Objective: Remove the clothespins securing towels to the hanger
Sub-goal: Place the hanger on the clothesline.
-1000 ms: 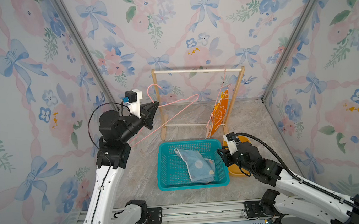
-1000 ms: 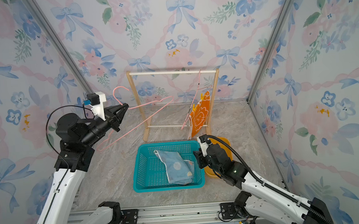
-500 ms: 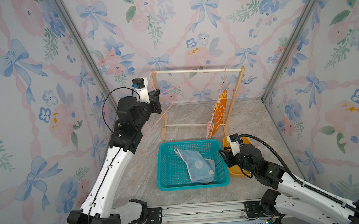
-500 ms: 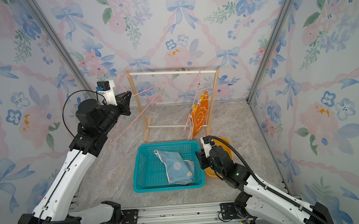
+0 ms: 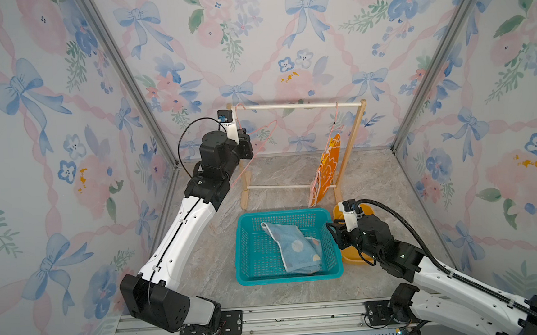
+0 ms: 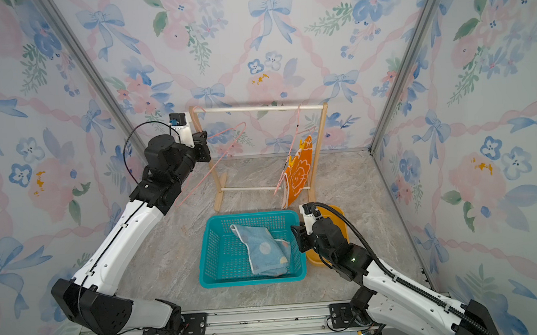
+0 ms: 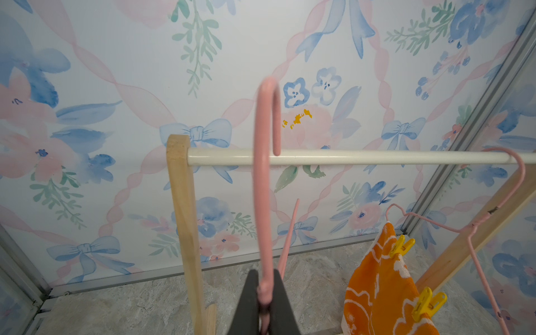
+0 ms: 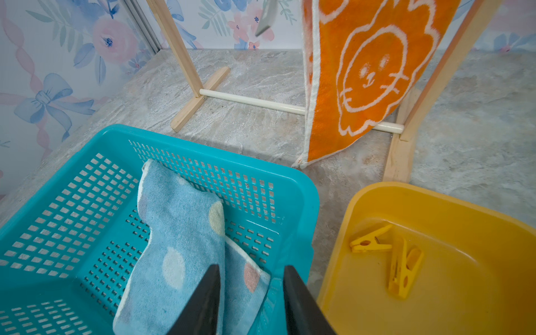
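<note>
My left gripper will next move outward and then down, put the hook over the white rod and let go of the neck, because the hook's tip is still short of the rod.
My left gripper (image 7: 265, 287) (image 5: 246, 144) is shut on the neck of a bare pink hanger (image 7: 262, 174) (image 6: 226, 134). The hanger's hook stands at the left end of the rack's white rod (image 7: 348, 158); I cannot tell whether it rests on it. A second pink hanger (image 7: 475, 226) hangs at the right end with the orange towel (image 7: 380, 290) (image 5: 326, 174). Two yellow clothespins (image 7: 401, 245) (image 7: 427, 303) pin the towel to it. The blue towel (image 8: 179, 232) (image 5: 295, 247) lies in the teal basket (image 8: 290, 185). My right gripper (image 8: 252, 268) (image 5: 334, 231) hangs open and empty over the basket's right rim.
A yellow tub (image 8: 435, 203) (image 5: 353, 259) sits right of the basket with two loose clothespins (image 8: 369, 243) (image 8: 403, 269) inside. The wooden rack (image 5: 351, 143) stands behind both, near the back wall. Floral walls close in left, right and rear.
My left arm has swung back and to the right, carrying the bare hanger to the left end of the rack's rod. The right arm has barely shifted.
</note>
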Action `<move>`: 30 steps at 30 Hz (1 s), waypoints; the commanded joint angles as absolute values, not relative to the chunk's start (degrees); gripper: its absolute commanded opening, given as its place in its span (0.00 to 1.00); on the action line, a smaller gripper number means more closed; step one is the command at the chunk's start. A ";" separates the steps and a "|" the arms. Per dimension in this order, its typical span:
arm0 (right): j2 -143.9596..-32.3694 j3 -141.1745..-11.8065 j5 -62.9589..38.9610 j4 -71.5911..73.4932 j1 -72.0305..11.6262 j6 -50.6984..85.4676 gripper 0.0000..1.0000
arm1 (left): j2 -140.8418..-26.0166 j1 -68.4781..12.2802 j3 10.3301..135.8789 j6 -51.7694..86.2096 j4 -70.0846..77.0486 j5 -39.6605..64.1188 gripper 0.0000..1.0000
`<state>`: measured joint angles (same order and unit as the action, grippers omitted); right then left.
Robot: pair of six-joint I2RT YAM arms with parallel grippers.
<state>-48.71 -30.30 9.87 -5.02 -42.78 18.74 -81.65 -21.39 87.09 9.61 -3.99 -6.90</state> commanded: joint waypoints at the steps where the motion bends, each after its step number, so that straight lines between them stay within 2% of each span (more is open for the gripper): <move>1: -50.25 -30.68 9.51 -2.32 -42.32 19.60 0.38 | -83.23 -21.88 90.24 7.69 -2.42 -8.29 0.00; 14: -52.05 -31.14 9.40 -1.86 -42.28 19.06 0.38 | -91.13 -21.89 95.19 6.12 -2.42 -9.15 0.00; 30: -52.62 -30.78 9.49 -1.28 -42.09 19.42 0.37 | -91.71 -22.11 90.96 7.18 -1.82 -8.92 0.00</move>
<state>-52.29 -30.30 9.65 -2.66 -42.76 18.92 -91.59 -21.74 91.35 7.53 -1.89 -8.80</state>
